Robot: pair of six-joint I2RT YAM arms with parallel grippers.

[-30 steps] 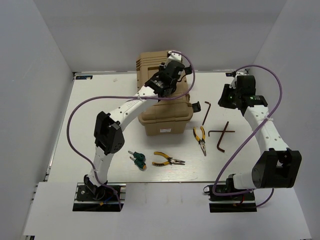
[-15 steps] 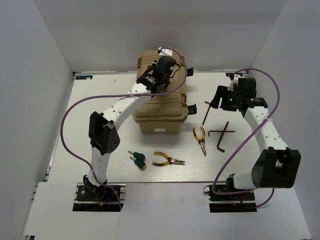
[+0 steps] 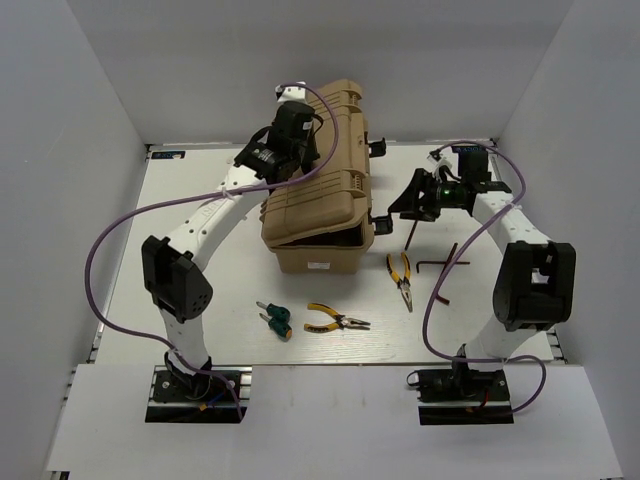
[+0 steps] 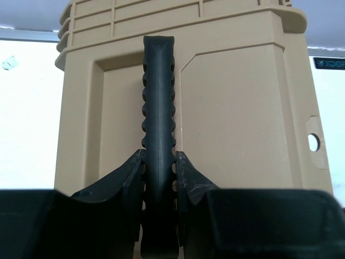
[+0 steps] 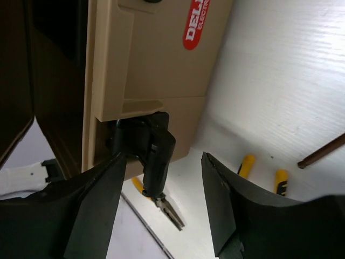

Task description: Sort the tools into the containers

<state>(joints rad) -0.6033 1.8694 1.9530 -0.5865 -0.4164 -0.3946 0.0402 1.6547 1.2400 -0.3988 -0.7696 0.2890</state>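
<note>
The tabletop to my left gripper's left in the top view is bare, so that gripper will swing the lid there off the still-covered case and release the lid's handle.
A tan tool case [image 3: 320, 255] stands at mid-table with its lid [image 3: 320, 175] partly raised and tilted to the left. My left gripper [image 3: 285, 150] is shut on the lid's black ribbed handle [image 4: 158, 97], and its fingertips [image 4: 159, 156] pinch the handle from both sides. My right gripper [image 3: 405, 205] is open beside the case's right side. In the right wrist view its fingers [image 5: 163, 156] straddle a black latch [image 5: 153, 154] without clamping it. Two yellow-handled pliers [image 3: 401, 277] [image 3: 335, 320], two green screwdrivers [image 3: 273, 318] and brown hex keys [image 3: 412, 228] [image 3: 440, 268] lie on the table.
The white table [image 3: 200, 250] is walled by white panels on three sides. The tools lie in front of and to the right of the case. The right wrist view shows a plier's tip [image 5: 171, 211], yellow handles [image 5: 245, 163] and a hex key end [image 5: 323, 152].
My left gripper has lifted the lid up and back by its handle, so the case has gone from closed to open. My right gripper has moved left and down to the case's right side.
</note>
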